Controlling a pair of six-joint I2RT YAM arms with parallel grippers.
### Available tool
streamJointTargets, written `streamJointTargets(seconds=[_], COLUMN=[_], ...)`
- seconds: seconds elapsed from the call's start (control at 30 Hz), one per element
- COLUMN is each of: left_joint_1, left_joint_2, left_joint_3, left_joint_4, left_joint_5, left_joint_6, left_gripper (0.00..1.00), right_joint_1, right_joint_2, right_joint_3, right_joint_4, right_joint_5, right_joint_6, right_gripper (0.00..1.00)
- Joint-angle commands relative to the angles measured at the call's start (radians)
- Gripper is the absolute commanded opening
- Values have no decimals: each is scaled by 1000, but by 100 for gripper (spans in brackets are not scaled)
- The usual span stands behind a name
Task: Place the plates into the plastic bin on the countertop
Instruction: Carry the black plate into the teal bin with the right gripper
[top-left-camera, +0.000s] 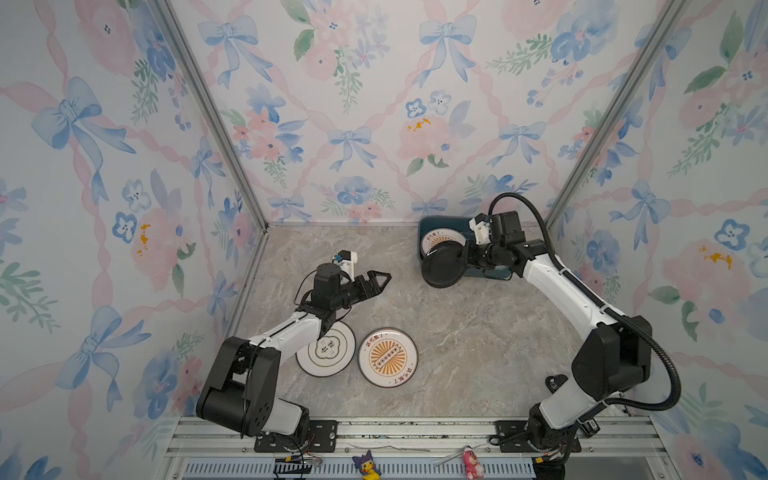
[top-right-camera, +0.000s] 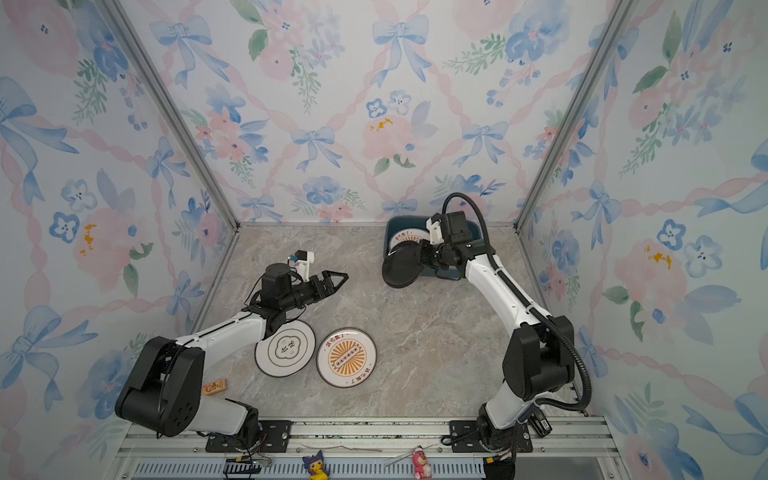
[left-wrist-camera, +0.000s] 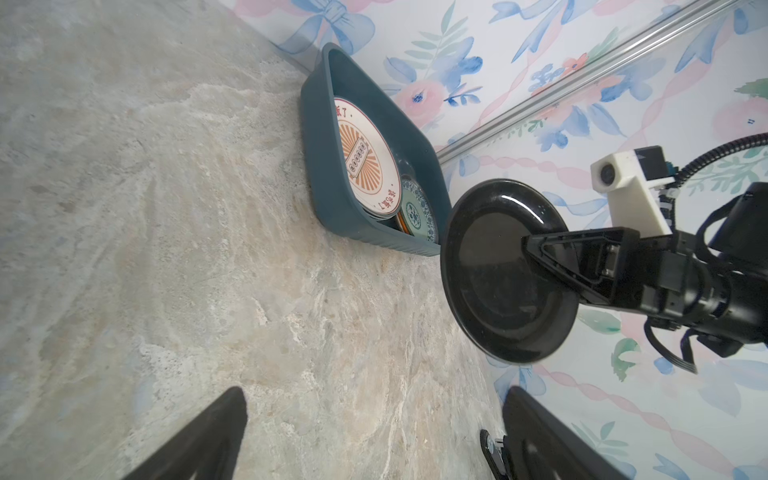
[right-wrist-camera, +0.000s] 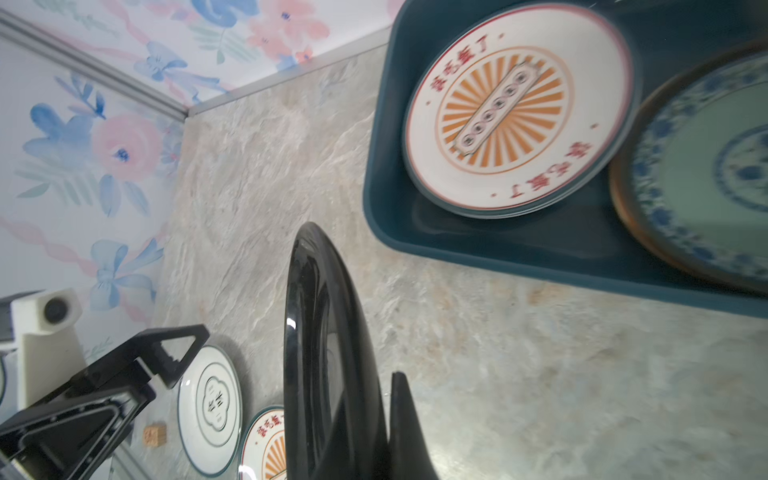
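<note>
My right gripper moves outward over the teal-patterned plate (right-wrist-camera: 740, 169) next, then down, and releases the black rim, because the black plate (right-wrist-camera: 324, 332) hangs at the bin's near corner.
My right gripper (top-left-camera: 461, 257) is shut on the rim of a black plate (top-left-camera: 441, 266), which hangs tilted on edge just above the near left corner of the plastic bin (top-left-camera: 424, 232). In the right wrist view the black plate (right-wrist-camera: 324, 332) stands edge-on between the jaws. Inside the bin (right-wrist-camera: 395, 232) lie a white sunburst plate (right-wrist-camera: 515, 112) and a teal-patterned plate (right-wrist-camera: 706, 174). On the countertop (top-left-camera: 457, 332) rest a cloud-emblem plate (top-left-camera: 332, 353) and another sunburst plate (top-left-camera: 387, 357). My left gripper (top-left-camera: 384, 279) hovers open and empty above the countertop, left of the black plate.
A small wooden block (top-right-camera: 215, 387) lies by the left arm's base. Two toy figures (top-left-camera: 368, 465) (top-left-camera: 473, 463) sit on the front rail. Floral walls close in the back and both sides, and the bin stands against the back wall.
</note>
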Motion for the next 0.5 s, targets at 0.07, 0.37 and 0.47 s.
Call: streamJointTargets(seconds=[0.07,0.37,0.47], left_joint_1=[5,40,51], left_joint_2=[-71,-78,-85], left_joint_3=[-30,-42,-54], left_joint_4=[-7,-32,-42], left_joint_5=[-14,20,20], left_joint_6=[57,54,58], left_gripper=[98,98,98], right_joint_1=[-127,-266,-287], right_joint_2=[24,222,287], right_joint_3=[108,319,370], right_joint_4=[-97,-145,-156], right_joint_5=[105,160,169], right_joint_6=[-33,-31,-32], right_gripper=[0,0,0])
